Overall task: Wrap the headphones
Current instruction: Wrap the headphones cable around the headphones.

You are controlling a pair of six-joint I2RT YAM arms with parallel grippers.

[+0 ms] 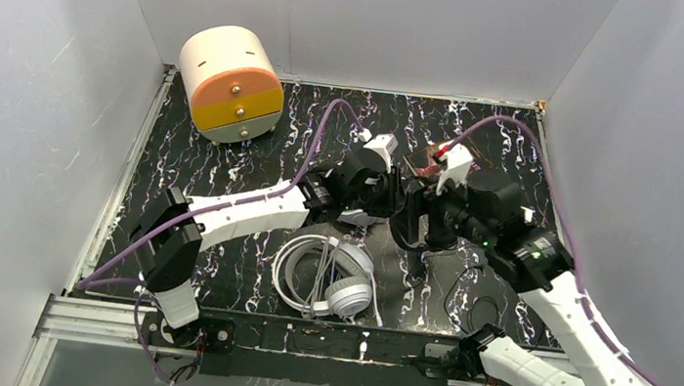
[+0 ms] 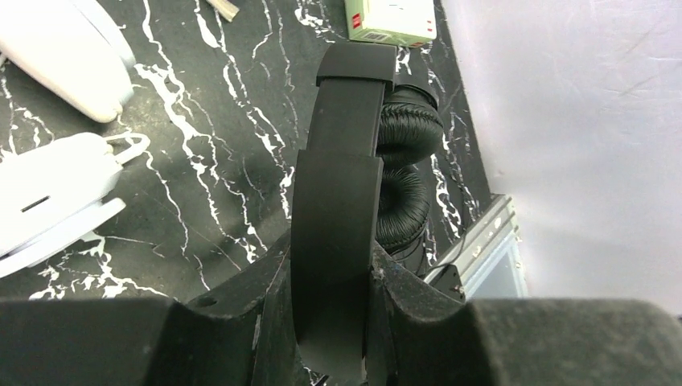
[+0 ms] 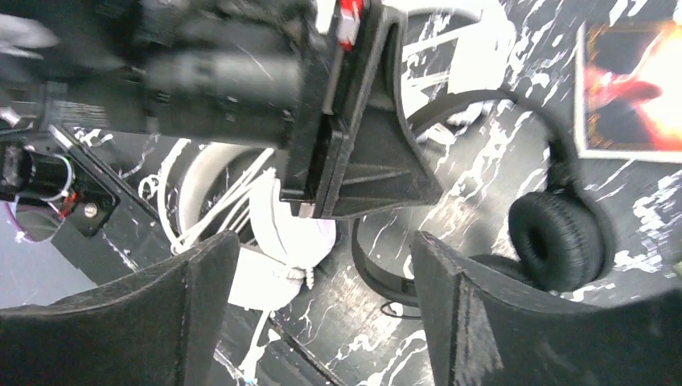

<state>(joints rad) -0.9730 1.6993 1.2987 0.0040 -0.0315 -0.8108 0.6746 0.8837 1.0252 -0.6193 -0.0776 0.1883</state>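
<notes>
Next, my right gripper moves down from beside the ear pad and closes on the cord, since the thin black cord (image 3: 400, 314) hangs loose from the raised headphones.
The small black headphones (image 2: 338, 185) are held up off the table; my left gripper (image 2: 334, 322) is shut on their headband, with both ear pads (image 2: 406, 129) hanging beyond it. In the top view the left gripper (image 1: 385, 196) meets the right gripper (image 1: 425, 225) at the table's middle. My right gripper (image 3: 322, 297) is open and empty, just beside the black pair, whose ear pad (image 3: 559, 241) is by its right finger. White headphones (image 1: 323, 274) with a coiled white cord lie near the front edge. They also show in the right wrist view (image 3: 281, 233).
A round cream drawer unit with orange and yellow drawers (image 1: 231, 84) stands at the back left. A red-brown book (image 3: 635, 88) lies behind the grippers, and a small white and green box (image 2: 390, 20) is nearby. A thin black cord (image 1: 463, 297) trails at the front right.
</notes>
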